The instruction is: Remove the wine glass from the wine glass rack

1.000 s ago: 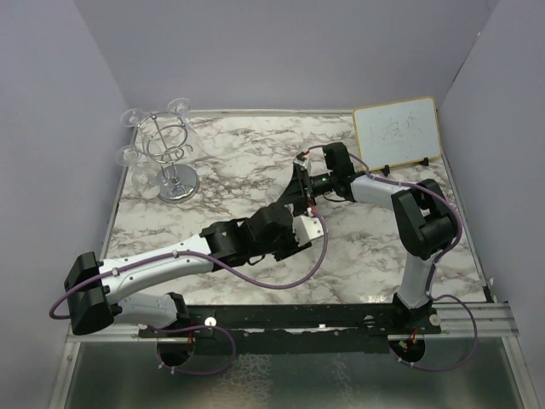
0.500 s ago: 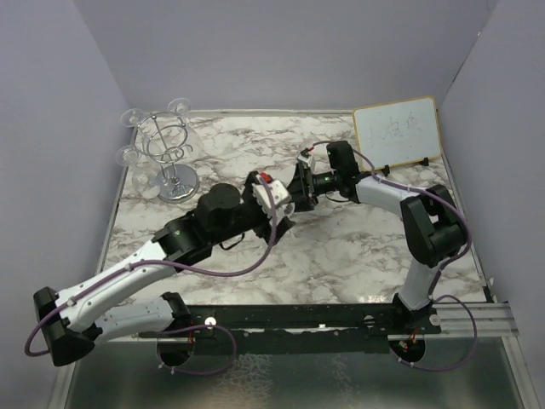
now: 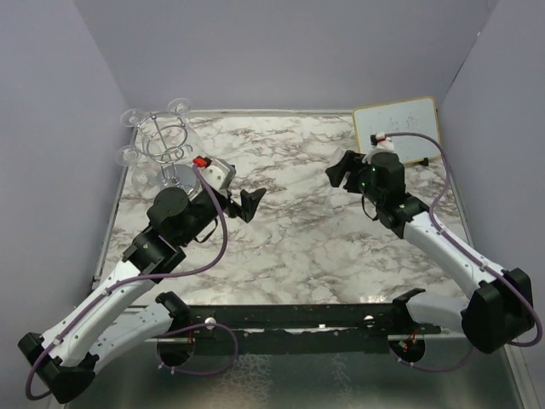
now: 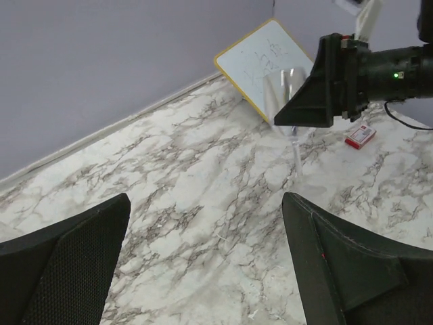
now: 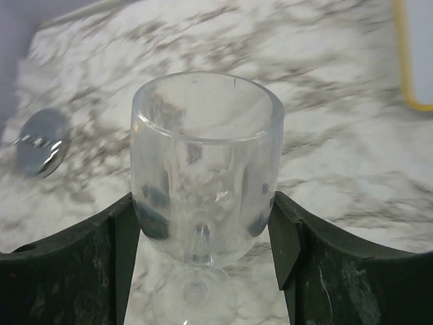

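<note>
The wine glass's foot faces down, so my right gripper should turn outward, to the right in the top view and down, and let go of the wine glass on marble by the whiteboard.
My right gripper (image 5: pixel 203 252) is shut on a clear wine glass (image 5: pixel 203 162), its two black fingers pressing the lower sides of the bowl. The glass is upright, with its foot low over the marble; I cannot tell if it touches. In the top view this gripper (image 3: pixel 339 170) is right of the table's middle. The left wrist view shows the glass (image 4: pixel 285 84) beside a right finger (image 4: pixel 314 95). My left gripper (image 3: pixel 247 204) (image 4: pixel 203 264) stands open and empty, near the wine glass rack (image 3: pixel 166 145), a chrome stand at the back left with other glasses hanging from it.
A yellow-framed whiteboard (image 3: pixel 400 128) (image 4: pixel 260 57) leans at the back right corner. A small red and white item (image 4: pixel 360 137) lies on the marble near it. The rack's round base (image 5: pixel 39 142) (image 3: pixel 179 183) shows at the left. Purple walls close in the table's sides and back.
My left gripper opened, let go of the glass and drew back left toward the rack. My right gripper kept the glass and carried it to the right.
</note>
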Tool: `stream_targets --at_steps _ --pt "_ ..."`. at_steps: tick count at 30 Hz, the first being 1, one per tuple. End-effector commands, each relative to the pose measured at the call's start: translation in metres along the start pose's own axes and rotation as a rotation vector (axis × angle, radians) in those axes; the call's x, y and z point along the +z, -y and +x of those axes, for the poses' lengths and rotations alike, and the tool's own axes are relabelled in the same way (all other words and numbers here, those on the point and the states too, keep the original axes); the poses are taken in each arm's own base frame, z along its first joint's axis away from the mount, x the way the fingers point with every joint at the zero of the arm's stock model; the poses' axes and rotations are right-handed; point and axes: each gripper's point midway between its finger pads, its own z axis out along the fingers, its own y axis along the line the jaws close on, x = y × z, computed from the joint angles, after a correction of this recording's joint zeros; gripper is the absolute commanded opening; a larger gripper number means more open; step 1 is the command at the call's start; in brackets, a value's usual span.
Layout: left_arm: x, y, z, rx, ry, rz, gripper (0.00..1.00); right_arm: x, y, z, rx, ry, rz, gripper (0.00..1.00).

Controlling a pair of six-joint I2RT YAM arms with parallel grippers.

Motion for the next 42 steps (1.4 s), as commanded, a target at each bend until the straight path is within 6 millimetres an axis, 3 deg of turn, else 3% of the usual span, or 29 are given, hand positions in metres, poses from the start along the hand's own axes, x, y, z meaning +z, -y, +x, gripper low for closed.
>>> stream_targets --at_steps 1,5,9,14,22,25,35,42 --pt "0.000 -0.007 -0.009 -0.032 0.043 -0.023 0.96 -0.038 0.094 -0.060 -0.066 0.396 0.513 0.46" --pt "-0.002 -0.013 -0.010 -0.045 0.056 -0.039 0.96 -0.063 0.128 -0.071 -0.053 0.535 0.718 0.44" --pt "-0.005 -0.016 -0.013 -0.049 0.070 -0.046 0.96 -0.063 0.141 -0.077 -0.172 0.614 0.789 0.43" --pt "-0.009 -0.019 -0.014 -0.049 0.083 -0.056 0.96 -0.046 0.130 -0.073 -0.443 0.694 0.654 0.43" --pt "-0.012 -0.020 -0.016 -0.049 0.099 -0.063 0.96 -0.041 0.102 -0.056 -0.631 0.811 0.419 0.43" --pt "-0.012 -0.020 -0.015 -0.048 0.096 -0.067 0.96 -0.048 0.104 -0.056 -0.619 0.877 0.422 0.45" --pt "-0.010 -0.022 -0.012 -0.047 0.087 -0.072 0.96 -0.021 0.104 -0.052 -0.577 0.885 0.369 0.45" --pt "-0.009 -0.023 -0.010 -0.044 0.083 -0.079 0.96 -0.015 0.115 -0.051 -0.480 0.884 0.341 0.45"
